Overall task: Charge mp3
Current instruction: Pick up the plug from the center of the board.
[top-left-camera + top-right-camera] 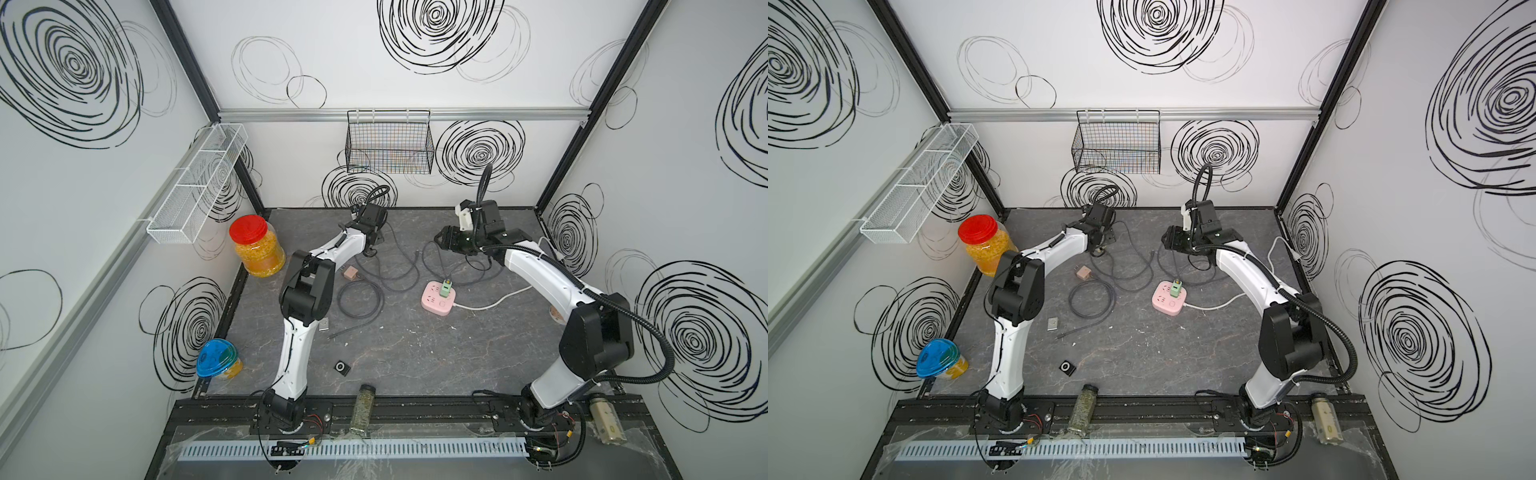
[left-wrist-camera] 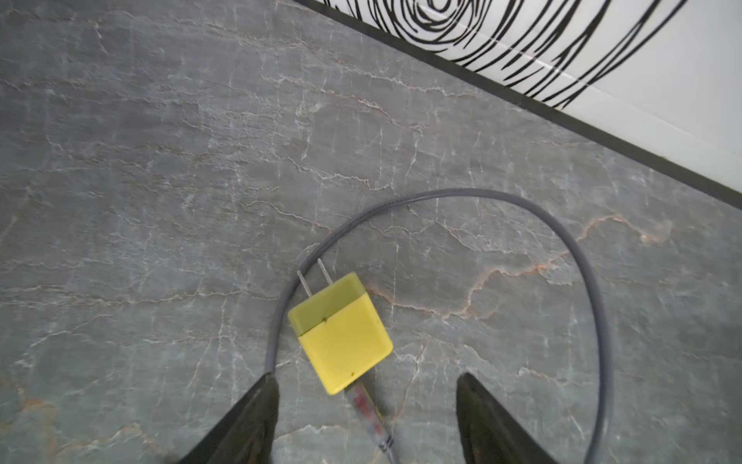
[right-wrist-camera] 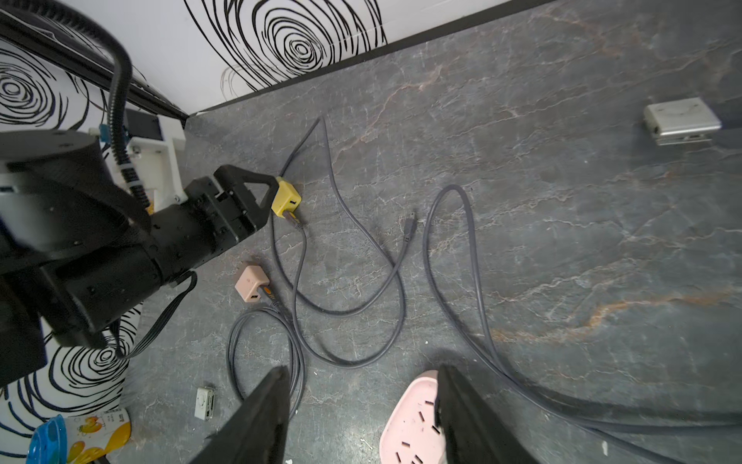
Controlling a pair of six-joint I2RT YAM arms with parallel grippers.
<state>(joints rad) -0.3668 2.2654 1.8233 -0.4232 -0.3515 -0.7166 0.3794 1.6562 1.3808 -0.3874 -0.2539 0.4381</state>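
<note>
My left gripper next turns, lowers onto the yellow charger's body (image 2: 341, 334), then closes across its sides, as it lies at an angle to my open fingers.
A small black square mp3 player (image 1: 343, 367) (image 1: 1067, 368) lies near the table's front. A small silver player (image 1: 324, 323) (image 3: 204, 401) lies beside the left arm. My left gripper (image 1: 370, 249) (image 2: 367, 381) is open low over a yellow charger (image 2: 341, 333) (image 3: 286, 199), which lies flat with a grey cable (image 2: 562, 237) plugged into it. The fingers are clear of it. My right gripper (image 1: 440, 241) (image 3: 361, 369) is open and empty above the pink power strip (image 1: 436, 303) (image 3: 409, 422). A green charger (image 1: 446, 286) is plugged into the strip.
A pinkish-brown charger (image 1: 349, 274) with a coiled cable (image 1: 359, 299) lies mid-table, and a loose cable end (image 3: 409, 225) lies nearby. A silver metal box (image 3: 680, 120) sits apart. A red-lidded jar (image 1: 255, 245) and a blue-lidded cup (image 1: 218, 357) stand at the left, and jars (image 1: 363, 409) lie on the front rail.
</note>
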